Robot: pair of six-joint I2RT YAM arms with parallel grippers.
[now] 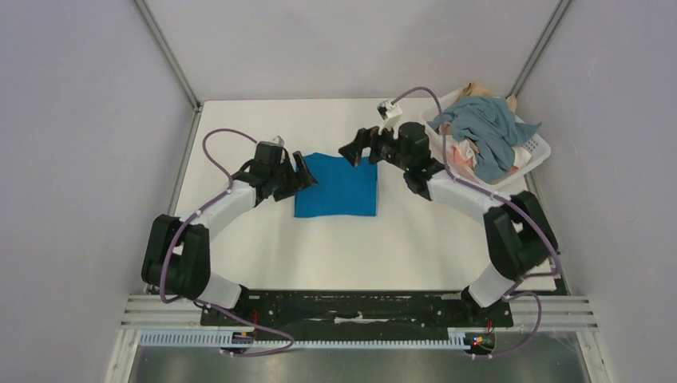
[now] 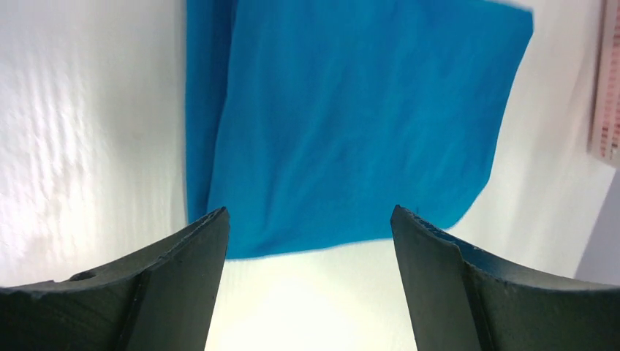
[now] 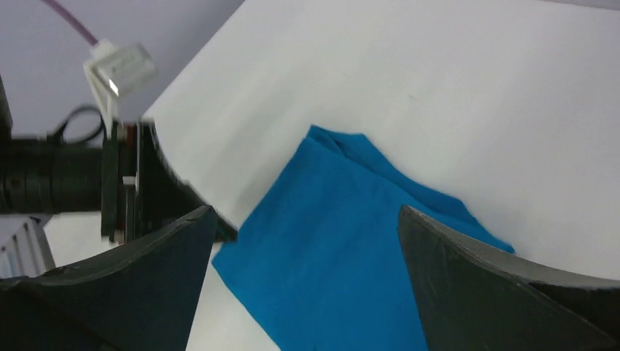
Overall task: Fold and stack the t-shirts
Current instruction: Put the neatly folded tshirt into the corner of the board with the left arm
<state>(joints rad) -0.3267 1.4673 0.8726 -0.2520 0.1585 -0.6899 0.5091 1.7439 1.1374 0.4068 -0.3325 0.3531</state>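
Note:
The left gripper moves down and to the left in its wrist view next, to straddle both layers of the blue t-shirt's layered side edge (image 2: 210, 80) below it.
A bright blue t-shirt (image 1: 336, 186) lies folded into a flat rectangle in the middle of the white table (image 1: 415, 239). My left gripper (image 1: 306, 172) hovers at its left edge, open and empty. In the left wrist view the blue t-shirt (image 2: 351, 124) lies just beyond the fingertips (image 2: 212, 227). My right gripper (image 1: 358, 148) hangs open over the shirt's far right corner, holding nothing. The blue t-shirt (image 3: 343, 256) fills the gap between the fingers in the right wrist view. More t-shirts (image 1: 487, 132), grey-blue, pink and tan, are heaped in the basket.
A white slotted basket (image 1: 540, 153) stands at the table's far right corner, beside the right arm. Grey walls close in the table on three sides. The left arm (image 3: 66, 183) shows at the left in the right wrist view.

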